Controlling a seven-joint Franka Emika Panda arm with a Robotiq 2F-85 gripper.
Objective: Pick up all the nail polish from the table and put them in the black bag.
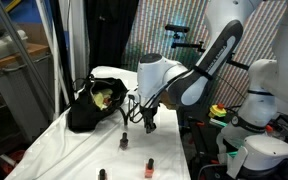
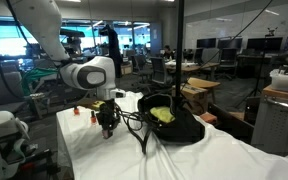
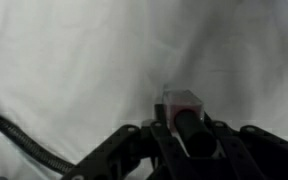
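I will next lift the nail polish bottle [image 3: 180, 102] from the cloth with my gripper, and then I will lower it toward the yellow-green contents of the black bag.
In the wrist view my gripper [image 3: 185, 132] is shut on a nail polish bottle [image 3: 180, 102]; its black cap sits between the jaws and its clear, reddish body points away over the white cloth. Both exterior views show the gripper [image 1: 148, 123] [image 2: 108, 126] low over the table [image 1: 69, 150] [image 2: 219, 160], beside the black bag [image 1: 92, 104] [image 2: 172, 122]. The bag lies open with yellow-green contents showing. Three more nail polish bottles stand on the cloth in an exterior view: a dark one [image 1: 125, 142], a pinkish-red one [image 1: 102, 174] and an orange-pink one [image 1: 147, 167].
Black cables hang from the wrist, and the bag's own black strap trails over the cloth by the bag [image 2: 139, 130]. The arm's white base [image 1: 259, 110] stands off the table's edge. Small reddish items [image 2: 82, 110] sit at the table's far end behind the arm.
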